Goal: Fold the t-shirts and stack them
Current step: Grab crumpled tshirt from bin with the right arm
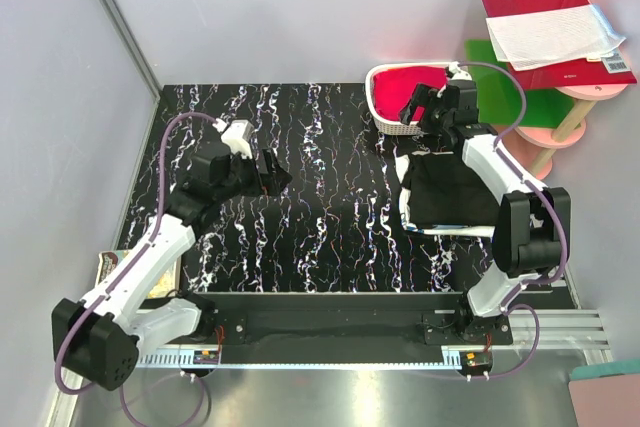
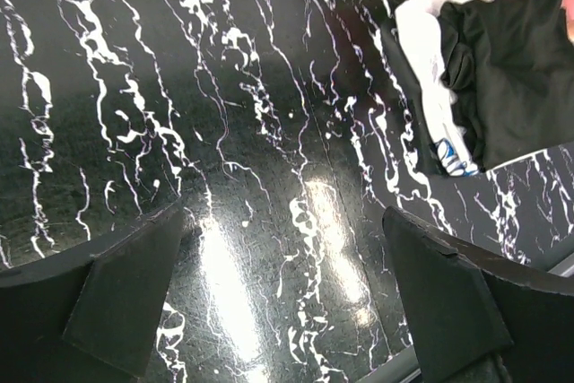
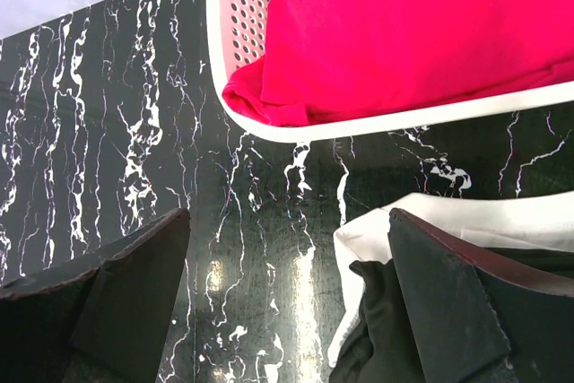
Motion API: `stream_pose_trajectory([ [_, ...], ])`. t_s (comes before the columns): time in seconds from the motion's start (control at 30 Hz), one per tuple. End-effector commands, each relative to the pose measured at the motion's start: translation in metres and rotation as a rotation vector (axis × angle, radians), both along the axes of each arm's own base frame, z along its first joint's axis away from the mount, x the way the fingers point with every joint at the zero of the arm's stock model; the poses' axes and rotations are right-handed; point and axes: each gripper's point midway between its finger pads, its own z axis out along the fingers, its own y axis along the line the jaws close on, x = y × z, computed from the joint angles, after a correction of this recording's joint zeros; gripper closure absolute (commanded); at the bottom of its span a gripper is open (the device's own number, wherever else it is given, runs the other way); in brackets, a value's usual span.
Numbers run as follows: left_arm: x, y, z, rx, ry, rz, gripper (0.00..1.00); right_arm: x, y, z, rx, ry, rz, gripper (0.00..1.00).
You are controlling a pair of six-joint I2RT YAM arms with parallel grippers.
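Observation:
The right gripper reaches outward past the basket's near rim, then down onto the red t-shirt's middle (image 1: pixel 408 80) (image 3: pixel 430 38) next, since that lies outward and below, still in the basket.
A folded black t-shirt (image 1: pixel 450 192) lies on a folded white t-shirt (image 1: pixel 408 209) at the right of the marbled black table; the stack also shows in the left wrist view (image 2: pixel 511 69) and the right wrist view (image 3: pixel 386 311). A crumpled red t-shirt (image 1: pixel 410 85) fills a white perforated basket (image 1: pixel 385 115) behind the stack, also seen in the right wrist view (image 3: pixel 404 24). My right gripper (image 1: pixel 418 115) is open and empty, above the gap between basket and stack. My left gripper (image 1: pixel 272 173) is open and empty over bare table at the left.
A pink round tiered stand holding a flat green board and a red folder (image 1: pixel 560 67) with a white sheet on it sits at the right. A book-like object (image 1: pixel 110 269) lies by the table's left edge. Grey walls enclose the back and left.

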Motion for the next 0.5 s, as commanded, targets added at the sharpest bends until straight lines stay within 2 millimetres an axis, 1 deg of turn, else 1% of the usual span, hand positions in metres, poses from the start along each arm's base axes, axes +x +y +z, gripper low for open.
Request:
stream_pose_trajectory([
  [0.0,0.009,-0.016,0.007,-0.01,-0.026,-0.069,0.01,0.004,0.023,0.034,-0.006,-0.094,0.081,0.0],
  [0.03,0.01,-0.017,0.003,-0.011,-0.007,-0.067,0.01,0.002,0.03,0.031,-0.019,-0.079,0.102,0.0],
  [0.07,0.012,-0.019,-0.006,-0.015,0.03,-0.065,0.01,0.001,0.042,0.025,-0.058,-0.07,0.131,0.0],
  [0.1,0.01,-0.023,-0.012,-0.021,0.054,-0.075,0.01,0.003,0.052,0.029,-0.084,-0.078,0.144,0.0],
  [0.13,0.01,-0.025,-0.018,-0.02,0.071,-0.077,0.01,0.001,0.057,0.022,-0.121,-0.054,0.155,0.0],
  [0.17,0.011,-0.026,-0.028,-0.014,0.104,-0.069,0.01,0.005,0.057,0.012,-0.185,-0.04,0.147,0.0],
  [0.2,0.012,-0.025,-0.033,-0.005,0.114,-0.058,0.01,0.01,0.062,0.019,-0.216,-0.056,0.125,0.0],
  [0.23,0.012,-0.024,-0.039,0.002,0.129,-0.047,0.01,0.013,0.059,0.015,-0.236,-0.035,0.109,0.0],
  [0.27,0.012,-0.022,-0.047,0.012,0.153,-0.038,0.01,0.021,0.05,0.006,-0.27,-0.011,0.06,0.0],
  [0.3,0.013,-0.02,-0.05,0.022,0.161,-0.027,0.01,0.033,0.047,0.022,-0.28,-0.04,0.023,0.0],
  [0.33,0.013,-0.021,-0.052,0.024,0.168,-0.028,0.01,0.034,0.043,0.017,-0.31,0.006,0.018,0.01],
  [0.37,0.013,-0.021,-0.056,0.027,0.181,-0.026,0.01,0.043,0.041,-0.004,-0.357,0.064,0.014,0.0],
  [0.4,0.013,-0.021,-0.058,0.028,0.188,-0.025,0.01,0.06,0.043,0.027,-0.352,0.015,-0.006,0.0],
  [0.43,0.013,-0.021,-0.061,0.027,0.197,-0.024,0.01,0.061,0.04,0.017,-0.383,0.069,-0.009,0.0],
  [0.47,0.013,-0.022,-0.061,0.024,0.199,-0.024,0.01,0.073,0.033,-0.005,-0.431,0.111,-0.046,0.0],
])
